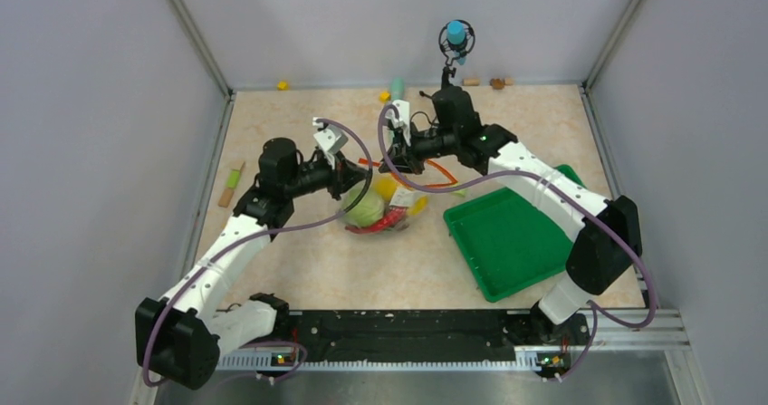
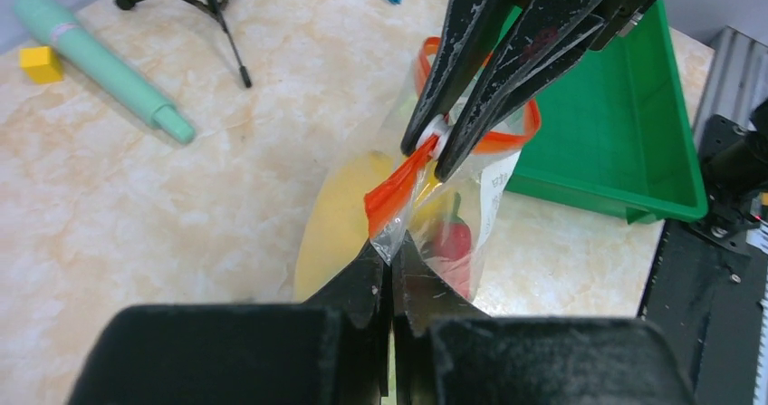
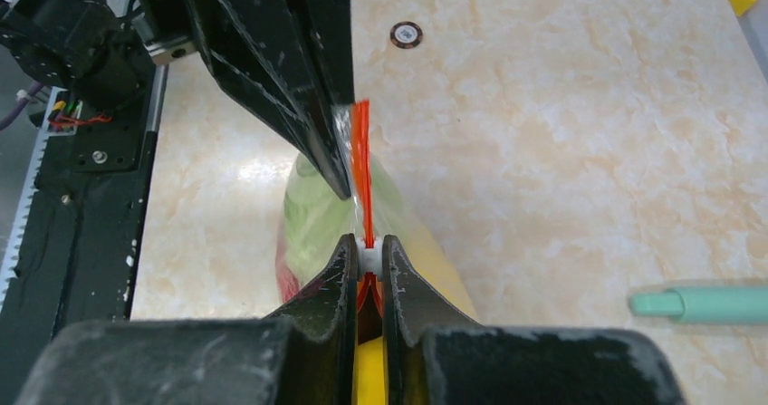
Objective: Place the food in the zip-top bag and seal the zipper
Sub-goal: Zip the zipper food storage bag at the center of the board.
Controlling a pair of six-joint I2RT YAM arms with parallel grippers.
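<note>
My right gripper pulls the slider to the right in the top view next, along the gaping part of the zipper to the zipper's open end (image 1: 455,181), and releases it.
The clear zip-top bag (image 1: 385,213) hangs between my two grippers above the table centre. It holds food: a green leafy ball (image 1: 366,207), yellow pieces (image 1: 388,190) and a red chili (image 2: 453,239). My left gripper (image 2: 392,246) is shut on the bag's corner at the end of the orange-red zipper (image 2: 396,188). My right gripper (image 3: 367,246) is shut on the small white slider (image 3: 368,253), with the zipper strip (image 3: 362,165) running taut from it to the left gripper's fingers (image 3: 308,106). The strip behind the slider (image 2: 507,138) still gapes open.
A green tray (image 1: 512,237) lies to the right of the bag. A teal stick (image 2: 100,61) and a yellow block (image 2: 38,63) lie at the far side, beside a small black tripod (image 1: 450,61). Small blocks (image 1: 283,85) line the back wall. A wooden-green stick (image 1: 232,185) lies left.
</note>
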